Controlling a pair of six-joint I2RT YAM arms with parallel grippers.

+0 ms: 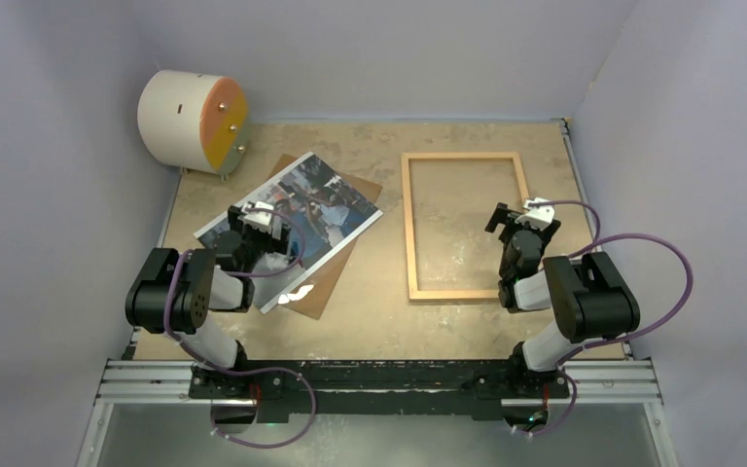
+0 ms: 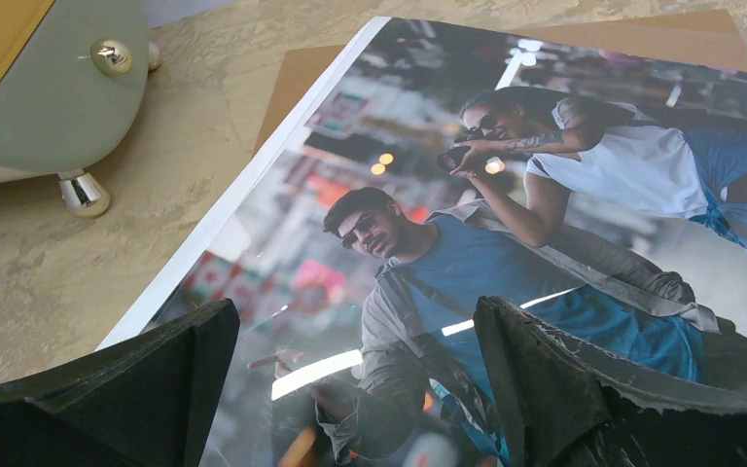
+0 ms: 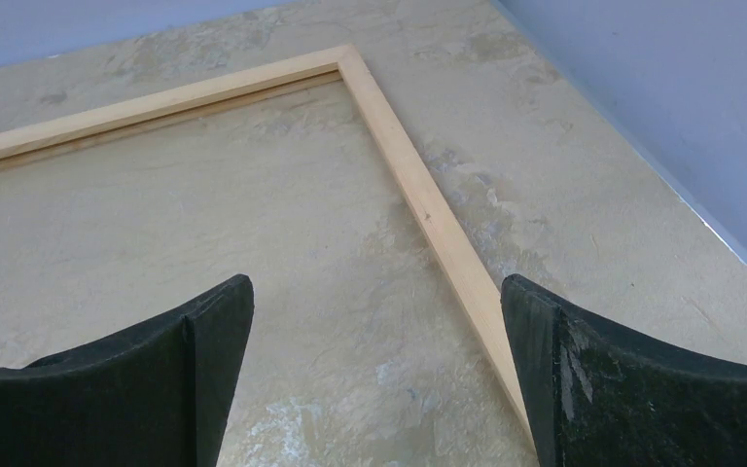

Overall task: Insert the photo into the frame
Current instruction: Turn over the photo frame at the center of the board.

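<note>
Next, my right gripper goes left in the top view, then down onto the frame's bar (image 3: 418, 195) by the photo, slim enough for its open fingers.
The photo (image 1: 331, 204), a glossy print of people in blue and white with a white border, lies face up and askew at the left of the table. In the left wrist view the photo (image 2: 506, 243) fills most of the picture. My left gripper (image 1: 261, 216) hovers over its near half, open, with nothing between the jaws (image 2: 355, 321). The frame (image 1: 410, 229), thin light wood, lies flat at the right centre. My right gripper (image 1: 515, 219) stands open above the frame's right rail (image 3: 418, 195), empty (image 3: 377, 292), its right fingertip over that rail.
A brown backing sheet (image 1: 323, 292) lies under the photo, its corner showing (image 2: 292, 78). A white drum with an orange and yellow face and metal feet (image 1: 190, 122) rests on its side at the back left (image 2: 49, 97). Lilac walls close in three sides.
</note>
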